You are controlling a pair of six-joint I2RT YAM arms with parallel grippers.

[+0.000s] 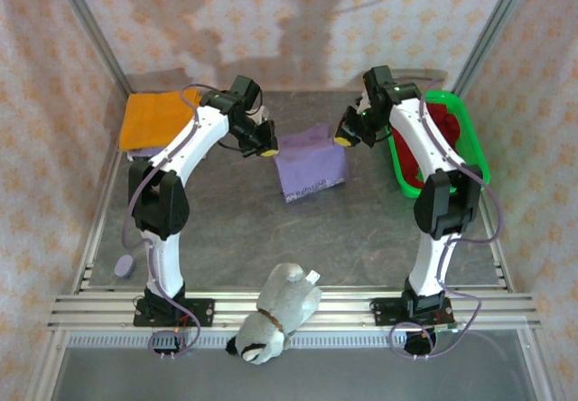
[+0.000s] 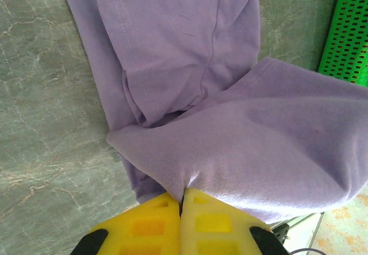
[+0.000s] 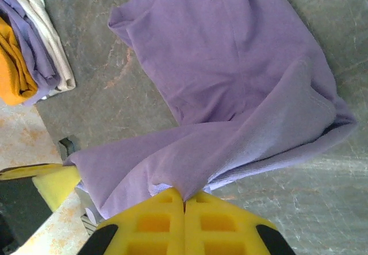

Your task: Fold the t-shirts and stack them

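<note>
The shirt's held edge hangs lifted, so next my left gripper will bring the shirt's corner outward and down onto the table, toward the orange stack, and then let go of the corner.
The lavender-purple t-shirt (image 1: 312, 162) lies partly on the table's middle, its near edge lifted between both arms. My left gripper (image 1: 267, 146) is shut on the shirt's left corner; in the left wrist view the cloth (image 2: 230, 123) is pinched between the yellow fingers (image 2: 149, 223). My right gripper (image 1: 346, 136) is shut on the right corner, the purple cloth (image 3: 230, 94) caught between its yellow pads (image 3: 215, 220). A folded orange t-shirt (image 1: 158, 119) tops a stack at the back left, also seen as a pile (image 3: 20, 60). The dark red t-shirt (image 1: 432, 144) lies in the basket.
A green plastic basket (image 1: 468, 148) stands at the back right, its wall (image 2: 348, 31) near the shirt. A grey-and-white plush toy (image 1: 275, 312) lies on the front rail. Under the orange shirt sit purple and white folded layers (image 3: 49, 37).
</note>
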